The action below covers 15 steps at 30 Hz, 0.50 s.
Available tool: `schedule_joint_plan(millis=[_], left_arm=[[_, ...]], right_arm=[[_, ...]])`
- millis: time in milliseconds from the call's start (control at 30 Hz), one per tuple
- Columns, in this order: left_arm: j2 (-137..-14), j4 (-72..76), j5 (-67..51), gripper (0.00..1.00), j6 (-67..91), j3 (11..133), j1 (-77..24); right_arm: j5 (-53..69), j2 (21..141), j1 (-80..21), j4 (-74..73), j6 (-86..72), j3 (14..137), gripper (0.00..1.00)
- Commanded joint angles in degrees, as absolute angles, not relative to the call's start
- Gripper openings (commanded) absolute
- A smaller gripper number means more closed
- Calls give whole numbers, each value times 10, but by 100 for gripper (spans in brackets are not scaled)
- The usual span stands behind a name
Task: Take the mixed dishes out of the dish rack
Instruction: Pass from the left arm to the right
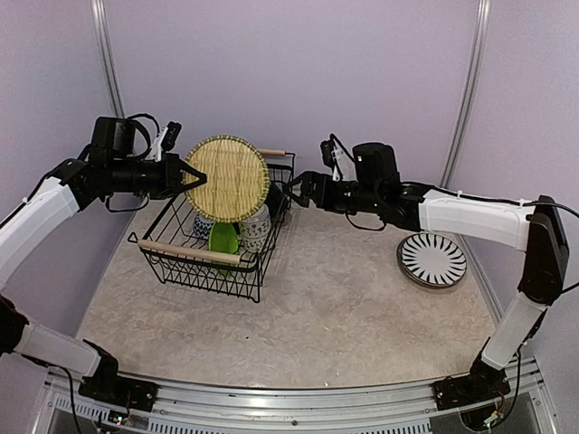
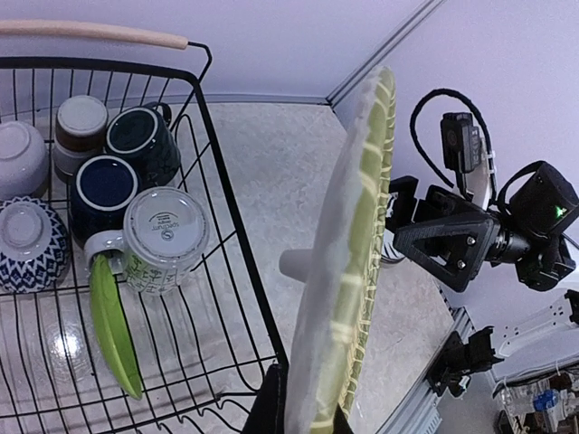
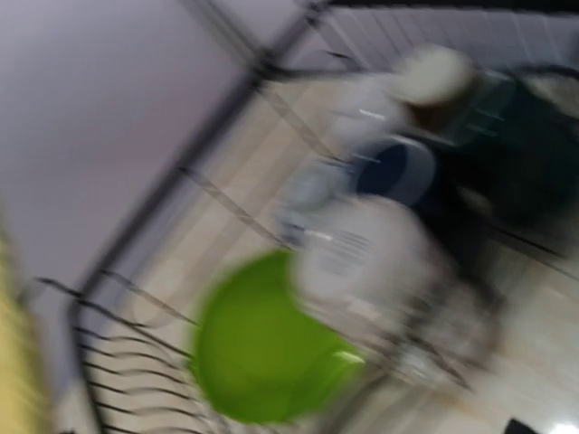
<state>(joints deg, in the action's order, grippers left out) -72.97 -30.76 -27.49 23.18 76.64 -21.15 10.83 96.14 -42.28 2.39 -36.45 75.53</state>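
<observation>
My right gripper should go left in the top view onto the woven plate's free rim point(image 1: 267, 183), which is on that side of it, my left gripper holding the plate's opposite side.
My left gripper point(image 1: 192, 173) is shut on the rim of the woven yellow plate point(image 1: 227, 177), holding it upright above the dish rack point(image 1: 177, 259). In the left wrist view that plate point(image 2: 360, 244) stands edge-on between my fingers point(image 2: 269, 409). In the rack are a lime green plate point(image 2: 114, 330), a patterned white mug point(image 2: 164, 237), two dark mugs point(image 2: 105, 186), small bowls point(image 2: 29, 246) and a small cup point(image 2: 80, 125). My right gripper point(image 1: 292, 189) is open beside the rack's right wall. Its blurred view shows the green plate point(image 3: 262, 348) and the mug point(image 3: 362, 253). A striped black-white plate point(image 1: 432, 259) lies on the table at right.
The rack has wooden bar handles at its near point(image 1: 188, 253) and far point(image 1: 272, 153) ends. Purple walls close in the back and sides. The right arm point(image 2: 470, 231) shows just past the held plate in the left wrist view.
</observation>
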Motion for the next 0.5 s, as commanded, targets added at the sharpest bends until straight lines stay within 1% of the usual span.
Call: schedule_joint_plan(millis=[0,133,200,267,367,400,467], left_arm=[[-745,-269,-351,0,252,771,-210],[-759,-264,-382,0,259,773,-212],[-766,-258,-405,0,264,773,-213],[-774,-260,-420,0,265,778,-216],[-785,-265,-438,0,262,783,-221],[-787,-266,-440,0,261,785,-223],[-791,-274,-438,0,258,788,-224]], right_arm=[[178,1002,-443,104,-398,798,99],[194,1040,-463,122,-412,830,98],[202,1057,-469,128,-419,849,95],[217,1073,-471,138,-429,862,90],[239,1085,-472,165,-449,865,78],[246,1086,-472,176,-457,864,70],[250,1081,-471,195,-466,852,59]])
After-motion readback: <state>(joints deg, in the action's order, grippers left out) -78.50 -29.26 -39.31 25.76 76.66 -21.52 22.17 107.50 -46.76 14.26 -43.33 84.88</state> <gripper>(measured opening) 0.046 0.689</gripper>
